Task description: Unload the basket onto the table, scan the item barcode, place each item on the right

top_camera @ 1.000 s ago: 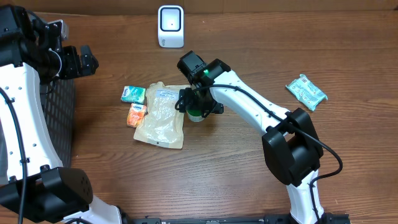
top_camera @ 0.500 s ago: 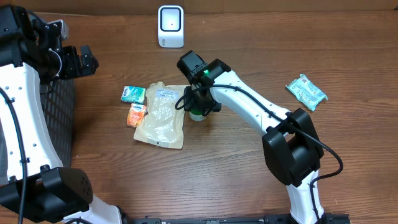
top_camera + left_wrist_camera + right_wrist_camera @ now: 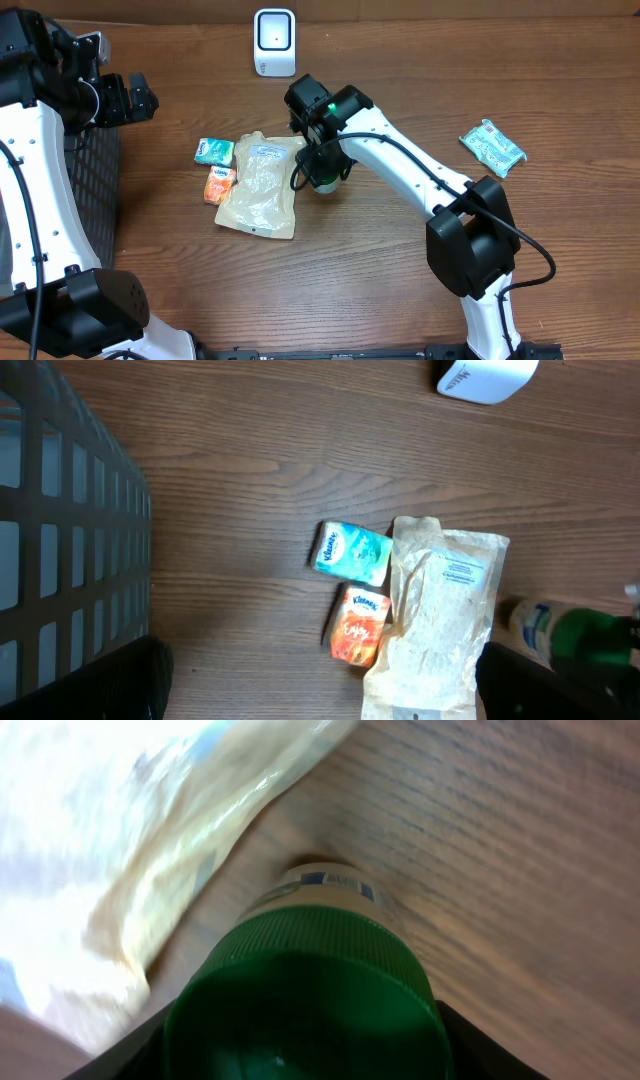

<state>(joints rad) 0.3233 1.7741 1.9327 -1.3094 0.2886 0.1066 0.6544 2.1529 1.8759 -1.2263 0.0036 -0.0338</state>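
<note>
The right gripper turns counterclockwise over the bottle [image 3: 322,181] in the overhead view next, before it releases the cap, so the printed label comes around toward the pouch [image 3: 258,186].
The item is a small pale bottle [image 3: 322,181] with a green ribbed cap [image 3: 305,1000]. It sits at the right edge of a clear pouch [image 3: 258,186]. My right gripper [image 3: 321,163] comes down over it from above and is shut on the cap, a dark finger [image 3: 478,1050] pressing each side. The white barcode scanner [image 3: 274,42] stands at the table's far edge. My left gripper [image 3: 125,98] hangs open and empty at the far left, high above the table. Its wrist view also shows the bottle [image 3: 570,632] and the scanner [image 3: 485,375].
A teal tissue pack [image 3: 214,151] and an orange tissue pack [image 3: 220,184] lie left of the pouch. A teal wipes pack [image 3: 492,147] lies at the far right. A dark mesh basket [image 3: 98,190] stands along the left edge.
My right gripper's jaws have narrowed onto the bottle's green cap, and its wrist has shifted slightly towards the scanner. The left arm has not moved.
</note>
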